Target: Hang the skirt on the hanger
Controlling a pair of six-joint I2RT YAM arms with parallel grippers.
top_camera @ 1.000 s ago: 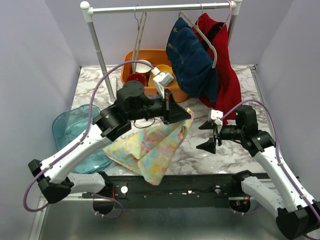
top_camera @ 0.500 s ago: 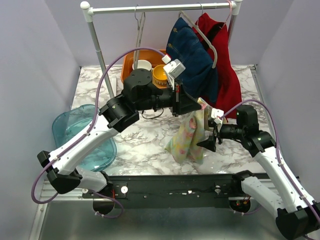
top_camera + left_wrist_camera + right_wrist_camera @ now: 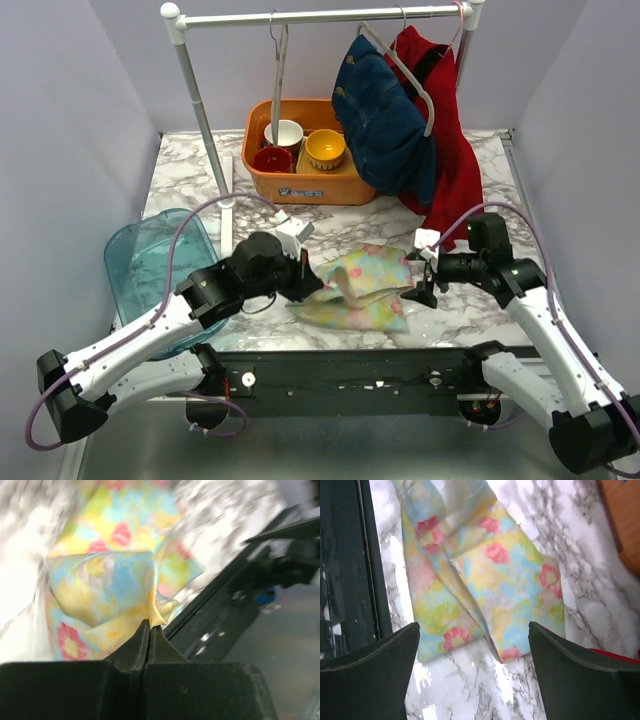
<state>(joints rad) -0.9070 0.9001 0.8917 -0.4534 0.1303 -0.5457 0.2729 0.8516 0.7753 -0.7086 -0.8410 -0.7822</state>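
Observation:
My fingers are open, and the pink-flowered corner of the skirt's upper layer (image 3: 508, 653) sticks out between them over bare marble. So my right gripper will go down onto that corner next.
The floral skirt (image 3: 362, 290) lies crumpled on the marble table, front centre. My left gripper (image 3: 312, 286) is at its left edge, shut on a yellow fold of the fabric (image 3: 154, 615), and the rest of the skirt (image 3: 100, 580) spreads beyond the fingers. At the skirt's right edge my right gripper (image 3: 420, 274) stands open. Its two fingers (image 3: 375, 665) straddle the hem of the skirt (image 3: 485, 575) just above it, holding nothing. A bare hanger (image 3: 279, 70) hangs edge-on from the rail (image 3: 320, 16), left of centre.
An orange bin (image 3: 300, 187) at the back holds a white, a red and a yellow bowl. A teal tub (image 3: 150, 262) sits at the left. The rack's post (image 3: 205, 120) stands back left. A blue denim garment (image 3: 385, 115) and a red one (image 3: 445, 140) hang at the right.
My left gripper, which had lifted the skirt high to the right, has come down and back to the left. The skirt now lies bunched on the table. The right arm has barely moved.

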